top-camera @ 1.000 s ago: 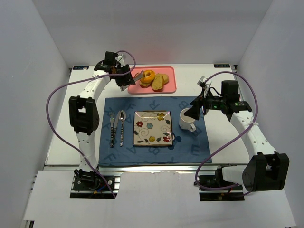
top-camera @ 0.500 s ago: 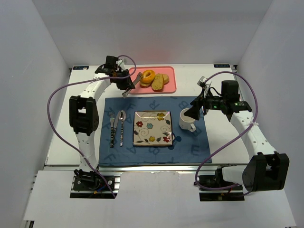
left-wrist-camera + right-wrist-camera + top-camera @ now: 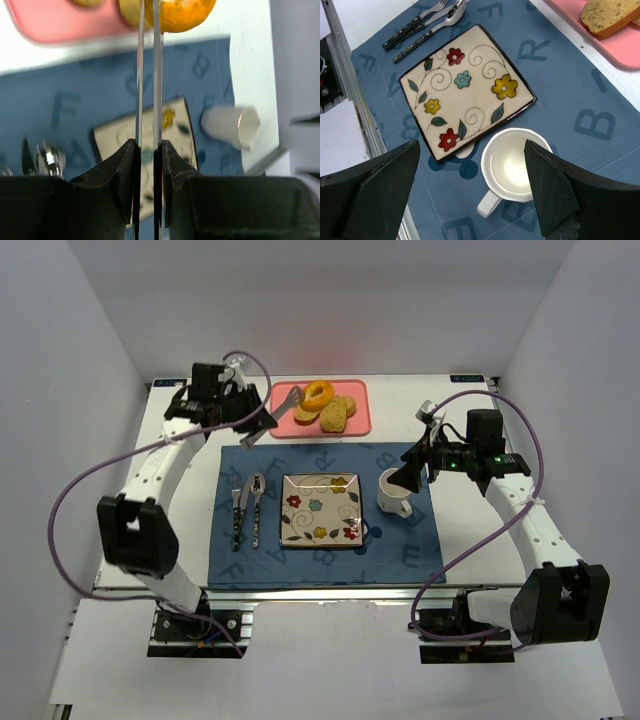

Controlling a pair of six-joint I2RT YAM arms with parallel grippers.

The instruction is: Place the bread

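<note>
The floral plate is empty, so my left gripper will bring the bun [image 3: 182,11] back and down onto its middle next.
The bread [image 3: 317,395], a glossy golden-orange ring bun, is pinched at the tip of metal tongs [image 3: 285,402] and hangs just above the pink tray [image 3: 362,423]. My left gripper [image 3: 256,424] is shut on the handle end of the tongs. In the left wrist view the two tong blades [image 3: 148,75] run from my gripper [image 3: 148,150] up to the bun [image 3: 182,11], which is cut off by the top edge. My right gripper [image 3: 406,476] is open and empty over the white cup [image 3: 392,496]; it also shows in the right wrist view [image 3: 470,150].
Three paler bread pieces [image 3: 336,412] lie on the tray. A floral square plate [image 3: 320,508] sits mid-placemat [image 3: 400,550], with a fork [image 3: 236,512] and spoon [image 3: 257,505] to its left. The cup [image 3: 512,167] stands just right of the plate [image 3: 465,90].
My left arm has swung out to the left and the tongs have risen with the bread, which now sits higher over the tray. The right arm has not moved.
</note>
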